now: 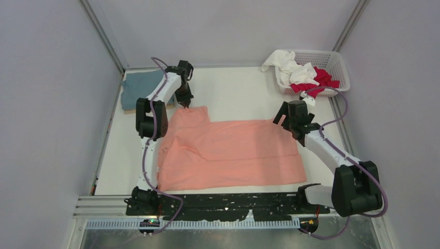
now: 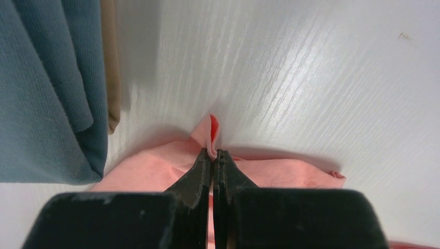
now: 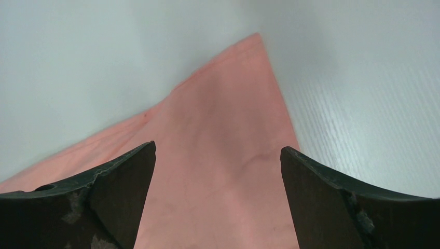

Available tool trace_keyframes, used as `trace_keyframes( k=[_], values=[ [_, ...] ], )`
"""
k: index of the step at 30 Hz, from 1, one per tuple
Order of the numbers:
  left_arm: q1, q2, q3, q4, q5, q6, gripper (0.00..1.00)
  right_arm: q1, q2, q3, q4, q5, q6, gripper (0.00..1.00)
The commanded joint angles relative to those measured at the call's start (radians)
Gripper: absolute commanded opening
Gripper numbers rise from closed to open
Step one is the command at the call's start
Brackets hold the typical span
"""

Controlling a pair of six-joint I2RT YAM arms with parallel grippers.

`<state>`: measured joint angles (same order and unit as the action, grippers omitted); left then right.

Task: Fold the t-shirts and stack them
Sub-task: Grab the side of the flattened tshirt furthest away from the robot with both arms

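My right gripper will next go down and ease outward onto the shirt's far corner by the basket (image 3: 255, 46), because that corner is below and outward of the gripper's open fingers.
The salmon-pink t-shirt (image 1: 231, 153) lies spread flat across the middle of the table. My left gripper (image 1: 186, 105) is shut on its far left corner, and the left wrist view shows the pinched fold of pink cloth (image 2: 211, 136) between the tips of the gripper (image 2: 214, 153). My right gripper (image 1: 280, 118) is open just above the shirt's far right corner (image 3: 228, 135), jaws wide apart with nothing between them (image 3: 218, 150). A folded teal-blue t-shirt (image 1: 139, 88) lies at the far left on a tan one (image 2: 110, 62). White (image 1: 288, 66) and red (image 1: 317, 79) shirts sit in the basket.
A white plastic lattice basket (image 1: 332, 62) stands at the far right corner. Grey walls enclose the table on the left, back and right. The black arm mounting rail (image 1: 228, 205) runs along the near edge.
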<state>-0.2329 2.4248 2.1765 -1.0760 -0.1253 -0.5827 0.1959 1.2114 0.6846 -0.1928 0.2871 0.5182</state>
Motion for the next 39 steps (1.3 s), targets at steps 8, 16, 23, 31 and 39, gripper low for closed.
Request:
trace_keyframes(
  k=[8, 16, 23, 31, 39],
  values=[
    [-0.002, -0.076, -0.068, 0.124, 0.053, 0.063, 0.0, -0.122, 0.476, 0.403, -0.037, 0.086, -0.04, 0.99],
    [-0.005, -0.103, -0.096, 0.147, 0.069, 0.068, 0.0, -0.147, 0.632, 0.549, -0.183, 0.065, 0.005, 0.9],
    [-0.006, -0.155, -0.155, 0.183, 0.071, 0.063, 0.0, -0.148, 0.68, 0.55, -0.243, 0.033, 0.034, 0.77],
    [-0.011, -0.207, -0.201, 0.196, 0.067, 0.069, 0.0, -0.147, 0.681, 0.564, -0.252, 0.069, 0.034, 0.5],
    [-0.024, -0.317, -0.329, 0.28, 0.074, 0.115, 0.0, -0.139, 0.66, 0.575, -0.229, 0.065, -0.011, 0.14]
  ],
)
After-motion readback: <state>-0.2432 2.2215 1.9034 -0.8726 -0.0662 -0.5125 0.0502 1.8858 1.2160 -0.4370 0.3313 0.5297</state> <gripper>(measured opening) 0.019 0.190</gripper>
